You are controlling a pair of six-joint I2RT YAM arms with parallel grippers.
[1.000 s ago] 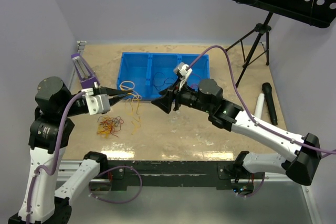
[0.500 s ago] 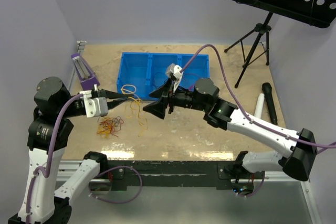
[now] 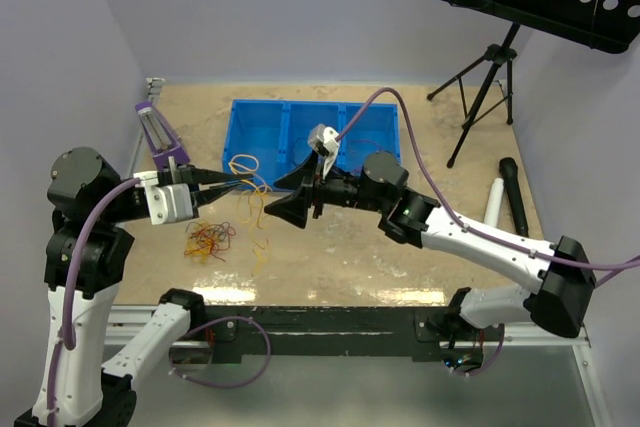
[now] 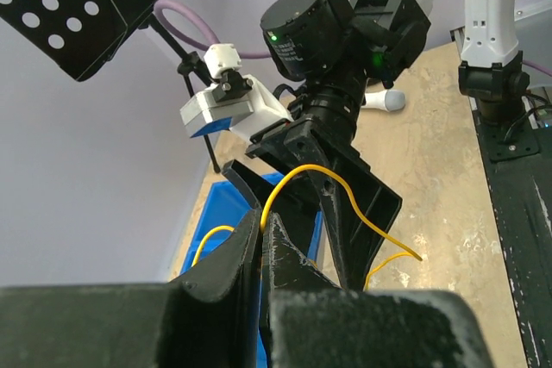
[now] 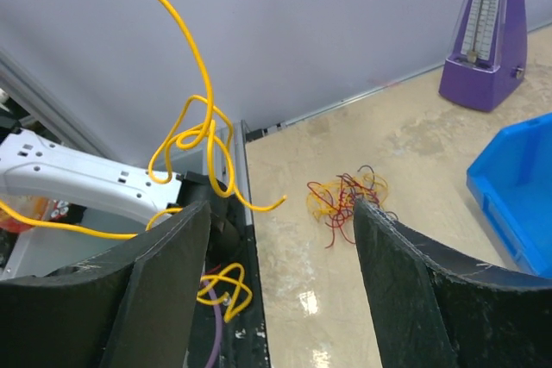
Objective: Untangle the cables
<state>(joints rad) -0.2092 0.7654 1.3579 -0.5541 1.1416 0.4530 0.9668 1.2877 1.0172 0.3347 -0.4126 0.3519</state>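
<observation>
My left gripper pulls the yellow cable up and left in the top view next, toward the metronome (image 3: 163,137), to release it, since loops hang in the cable.
A clump of red, yellow and orange cables (image 3: 208,239) lies on the table at the front left; the right wrist view shows this clump (image 5: 345,200) beyond my right fingers. My left gripper (image 3: 236,187) is shut on one yellow cable (image 3: 256,209), lifted clear of the table. In the left wrist view the yellow cable (image 4: 343,185) arcs out from the pinched jaws of my left gripper (image 4: 261,213). My right gripper (image 3: 281,198) is open just right of it. The right wrist view shows my right gripper (image 5: 280,208) with the yellow cable (image 5: 207,131) dangling above its left finger, untouched.
A blue three-part bin (image 3: 300,104) stands at the back, with a few loose wires inside. A purple metronome (image 3: 160,137) is at the back left. A music stand tripod (image 3: 490,77), a black microphone (image 3: 513,192) and a white cylinder (image 3: 493,202) are on the right.
My right gripper has moved left towards my left gripper and opened wider. My left arm has drawn slightly back to the left, still holding the yellow cable.
</observation>
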